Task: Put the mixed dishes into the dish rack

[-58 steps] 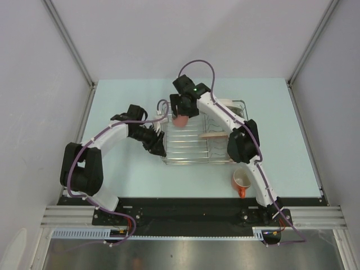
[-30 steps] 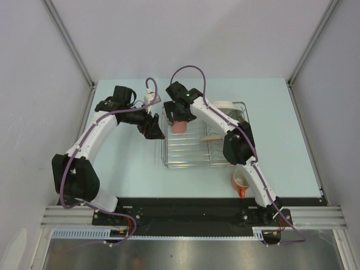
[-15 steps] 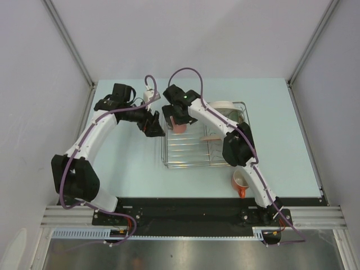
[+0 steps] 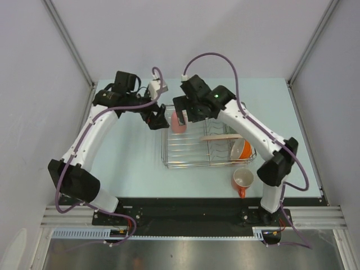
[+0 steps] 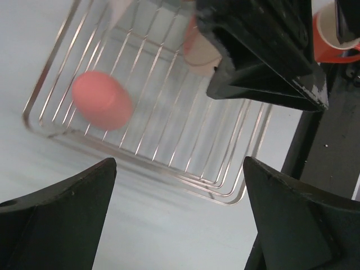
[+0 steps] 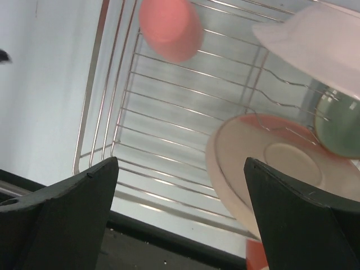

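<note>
My left gripper is going to move back, to the right in the top view, and down onto the mug's rim, because the orange mug is still outside the rack (image 4: 183,153).
The wire dish rack (image 4: 183,153) sits mid-table. A pink cup (image 4: 178,126) rests in its far left corner, free of both grippers; the wrist views show it too, as the pink cup (image 5: 102,100) and the pink cup (image 6: 170,28). My right gripper (image 4: 184,115) hovers open just above it, empty. My left gripper (image 4: 159,119) is open and empty beside the rack's left edge. In the rack a cream plate (image 6: 281,163) stands on edge, with a green plate and a pale bowl (image 6: 340,124) behind it. An orange bowl (image 4: 243,149) lies at the rack's right end.
An orange mug (image 4: 242,181) stands on the table in front of the rack's right corner, near the right arm's base. The black rail (image 4: 185,208) runs along the near edge. Grey walls close in the left, right and back sides.
My right gripper has opened and lifted off the pink cup, which now rests in the rack. The right elbow swung right, uncovering the orange bowl. The left gripper opened wider and edged toward the rack.
</note>
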Robot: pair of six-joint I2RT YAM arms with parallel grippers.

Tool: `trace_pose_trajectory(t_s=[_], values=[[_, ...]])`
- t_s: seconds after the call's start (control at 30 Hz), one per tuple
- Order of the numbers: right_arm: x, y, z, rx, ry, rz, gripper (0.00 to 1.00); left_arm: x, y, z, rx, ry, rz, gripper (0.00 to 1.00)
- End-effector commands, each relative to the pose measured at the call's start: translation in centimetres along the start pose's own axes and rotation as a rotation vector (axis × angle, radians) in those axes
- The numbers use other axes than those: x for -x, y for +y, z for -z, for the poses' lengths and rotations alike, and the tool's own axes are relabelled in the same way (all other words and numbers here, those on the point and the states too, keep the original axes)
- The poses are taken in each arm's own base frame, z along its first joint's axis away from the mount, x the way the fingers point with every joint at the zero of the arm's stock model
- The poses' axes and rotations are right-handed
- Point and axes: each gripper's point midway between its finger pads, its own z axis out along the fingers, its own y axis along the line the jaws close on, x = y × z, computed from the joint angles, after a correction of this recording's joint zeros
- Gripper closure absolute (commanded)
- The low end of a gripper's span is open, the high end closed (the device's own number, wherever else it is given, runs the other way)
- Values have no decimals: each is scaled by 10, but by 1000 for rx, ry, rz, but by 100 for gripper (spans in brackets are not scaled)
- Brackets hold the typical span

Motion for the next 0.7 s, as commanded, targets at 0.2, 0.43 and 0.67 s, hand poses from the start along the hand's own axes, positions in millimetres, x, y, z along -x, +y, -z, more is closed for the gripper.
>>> trace_pose_trajectory(t_s=[0.2, 0.43, 0.67], values=[[-2, -160, 138, -227, -407, -455, 0, -1, -121, -68, -189, 271, -393, 0], [-72, -226, 185, -398, -562, -734, 0, 5, -187, -125, -171, 330, -610, 0], [-114, -249, 248, -482, -750, -852, 0, 18, -240, -170, -191, 280, -672, 0]])
